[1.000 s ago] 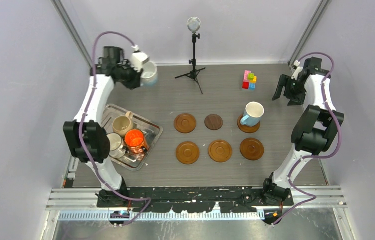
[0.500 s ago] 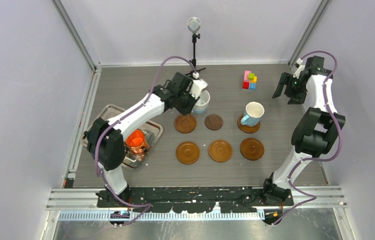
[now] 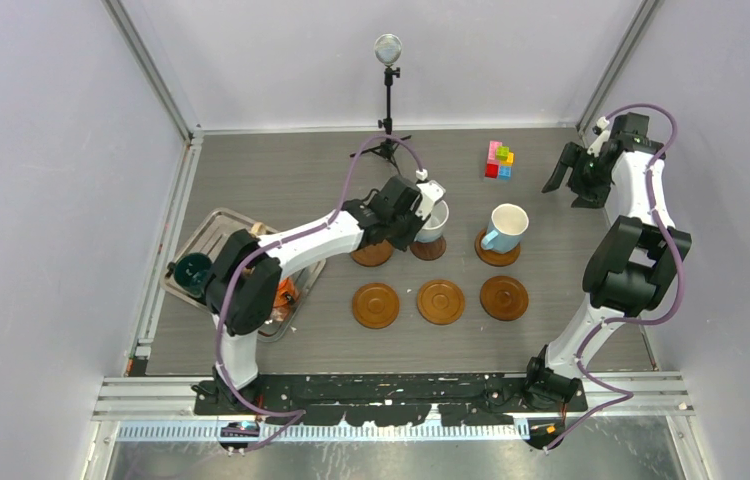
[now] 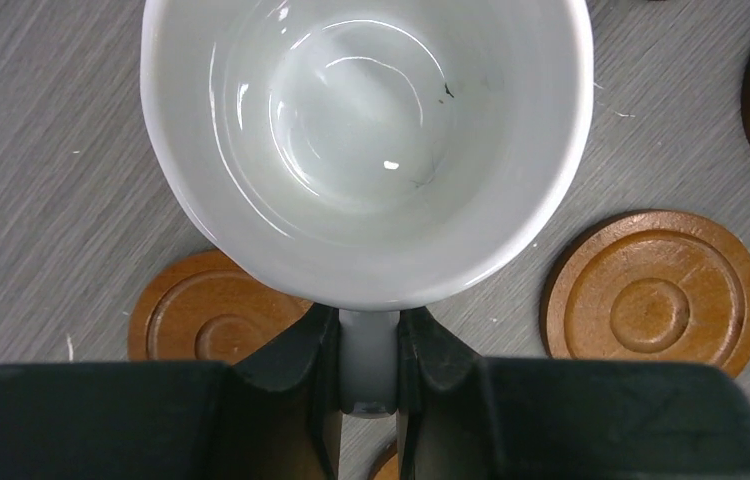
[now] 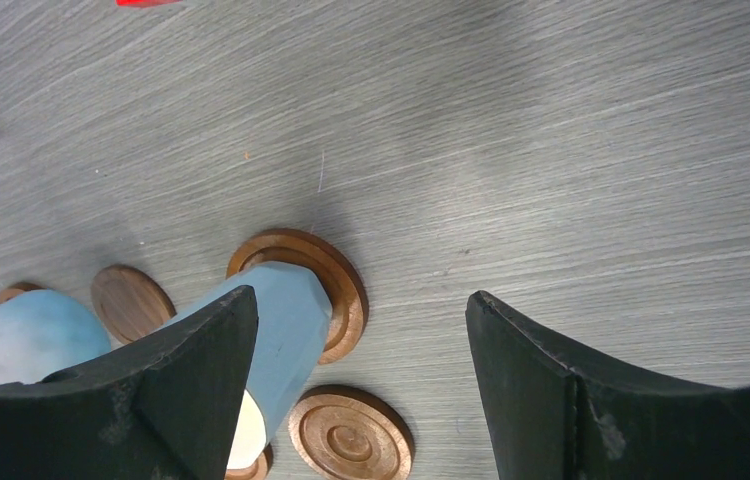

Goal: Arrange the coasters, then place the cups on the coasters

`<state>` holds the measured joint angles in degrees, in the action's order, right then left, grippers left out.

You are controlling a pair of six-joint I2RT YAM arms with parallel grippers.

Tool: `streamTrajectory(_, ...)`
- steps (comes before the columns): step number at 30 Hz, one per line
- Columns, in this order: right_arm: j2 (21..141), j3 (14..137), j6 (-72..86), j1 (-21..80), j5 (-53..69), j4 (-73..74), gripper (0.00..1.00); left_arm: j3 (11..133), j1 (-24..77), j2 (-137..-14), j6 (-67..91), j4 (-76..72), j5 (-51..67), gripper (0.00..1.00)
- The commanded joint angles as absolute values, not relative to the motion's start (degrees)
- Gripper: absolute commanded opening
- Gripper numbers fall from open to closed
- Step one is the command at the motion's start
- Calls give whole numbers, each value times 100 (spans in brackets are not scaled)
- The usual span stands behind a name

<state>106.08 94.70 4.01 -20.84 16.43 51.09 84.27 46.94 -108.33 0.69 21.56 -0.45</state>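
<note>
My left gripper brings the cup back and down onto the small dark coaster (image 3: 428, 248) next, its near part uncovered, then releases the cup's handle.
My left gripper (image 3: 419, 214) is shut on the handle of a white cup (image 3: 435, 218), which it holds upright just over the far edge of the small dark coaster (image 3: 428, 249). The left wrist view shows the fingers (image 4: 301, 360) pinching the handle below the cup (image 4: 366, 150), with brown coasters (image 4: 206, 320) (image 4: 656, 290) on the table to either side. A light blue cup (image 3: 504, 226) stands upright on the back right coaster (image 3: 497, 256). Three coasters (image 3: 376, 305) (image 3: 440, 301) (image 3: 504, 297) lie bare in the front row. My right gripper (image 3: 571, 180) hangs open at the far right, holding nothing.
A silver tray (image 3: 219, 218) at the left holds a dark green cup (image 3: 191, 272) and an orange cup (image 3: 285, 291), partly hidden by the left arm. A microphone stand (image 3: 387, 100) and coloured blocks (image 3: 499, 160) stand at the back.
The left arm has swung from the back left to the table's middle with the white cup, ending over the dark coaster. The right gripper has barely moved.
</note>
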Motion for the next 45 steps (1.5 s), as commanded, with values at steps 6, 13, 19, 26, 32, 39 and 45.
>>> streamTrajectory(6, 10204, 9444, 534, -2114, 1707, 4931, 81, 8177, 4865, -10793, 323, 766, -229, 0)
streamTrajectory(13, 10216, 9422, 514, -2118, 1705, 4931, 81, 7833, 4955, -10793, 238, 604, -148, 0)
streamTrajectory(19, 10204, 9400, 484, -2118, 1688, 4933, 81, 7745, 4957, -10881, 278, 530, -187, 0)
streamTrajectory(26, 10169, 9353, 470, -2119, 1666, 4931, 81, 7744, 4957, -10959, 454, 600, -270, 4)
streamTrajectory(32, 10152, 9343, 464, -2118, 1652, 4939, 81, 7734, 4957, -10958, 492, 664, -228, 18)
streamTrajectory(39, 10168, 9350, 419, -2118, 1652, 4940, 81, 7673, 4957, -10732, 476, 818, -187, 53)
streamTrajectory(45, 10154, 9335, 374, -2125, 1670, 4940, 81, 7384, 4936, -9970, 298, 1267, -73, 79)
